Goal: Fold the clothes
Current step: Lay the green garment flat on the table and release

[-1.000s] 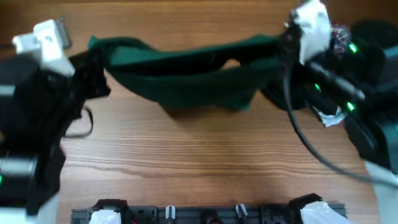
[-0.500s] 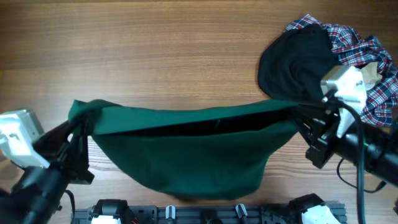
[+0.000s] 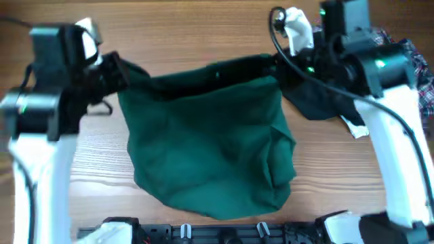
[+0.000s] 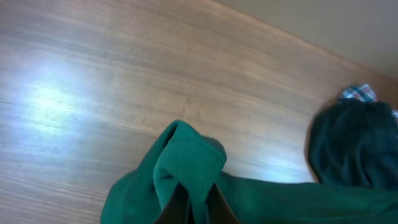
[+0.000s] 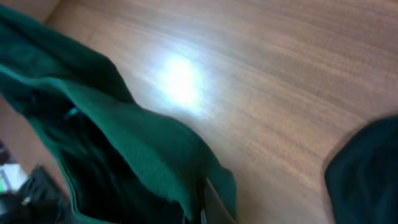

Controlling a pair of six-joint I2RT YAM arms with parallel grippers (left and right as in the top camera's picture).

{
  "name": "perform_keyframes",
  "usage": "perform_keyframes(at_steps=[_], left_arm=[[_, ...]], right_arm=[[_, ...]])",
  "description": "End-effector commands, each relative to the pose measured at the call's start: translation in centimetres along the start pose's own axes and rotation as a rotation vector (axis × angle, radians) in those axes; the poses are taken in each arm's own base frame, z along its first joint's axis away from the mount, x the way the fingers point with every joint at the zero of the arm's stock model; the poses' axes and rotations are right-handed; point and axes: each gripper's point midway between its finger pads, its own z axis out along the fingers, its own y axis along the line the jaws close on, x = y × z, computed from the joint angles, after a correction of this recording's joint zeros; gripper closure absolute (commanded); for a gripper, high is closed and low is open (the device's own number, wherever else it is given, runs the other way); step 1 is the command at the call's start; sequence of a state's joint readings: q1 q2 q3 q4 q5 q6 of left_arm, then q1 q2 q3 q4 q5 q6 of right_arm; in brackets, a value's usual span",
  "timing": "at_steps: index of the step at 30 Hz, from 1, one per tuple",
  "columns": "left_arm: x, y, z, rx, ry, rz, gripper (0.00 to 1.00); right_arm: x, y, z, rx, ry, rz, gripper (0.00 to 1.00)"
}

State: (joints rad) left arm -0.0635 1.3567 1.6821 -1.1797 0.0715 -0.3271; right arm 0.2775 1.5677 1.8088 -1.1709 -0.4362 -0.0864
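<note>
My left gripper carries the garment's corner outward and down to the bare tabletop next and releases it, since that open wood lies below and outward of my fingertips.
The dark green garment (image 3: 210,142) hangs stretched between my two grippers, its lower part bunched near the table's front edge. My left gripper (image 3: 119,73) is shut on its left top corner; in the left wrist view the green cloth (image 4: 186,165) is pinched between the fingers (image 4: 198,208). My right gripper (image 3: 281,64) is shut on the right top corner; in the right wrist view the green cloth (image 5: 137,149) drapes over the fingers (image 5: 202,208). No label shows.
A black garment (image 3: 319,102) lies at the right behind the right arm, also in the left wrist view (image 4: 351,146) and right wrist view (image 5: 367,174). A plaid shirt (image 3: 424,74) peeks out at the far right. The wooden table (image 3: 203,34) extends behind.
Both grippers have moved down and a little closer together, carrying the green garment. It now hangs longer and narrower than half a second ago.
</note>
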Motion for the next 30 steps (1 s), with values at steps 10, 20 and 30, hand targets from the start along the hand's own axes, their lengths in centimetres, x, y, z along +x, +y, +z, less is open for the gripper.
perform_keyframes(at_steps=[10, 20, 30], left_arm=[[-2.9, 1.3, 21.5, -0.063, 0.082, -0.034, 0.96], [-5.2, -0.7, 28.1, 0.013, -0.052, -0.003, 0.0], [-1.9, -0.3, 25.7, 0.01, 0.109, -0.016, 0.0]], right_arm=[[-3.1, -9.2, 15.3, 0.077, -0.002, -0.014, 0.96], [-6.7, -15.8, 20.6, 0.285, -0.188, 0.047, 0.73], [-5.3, -13.6, 18.2, 0.221, -0.108, 0.051, 0.0]])
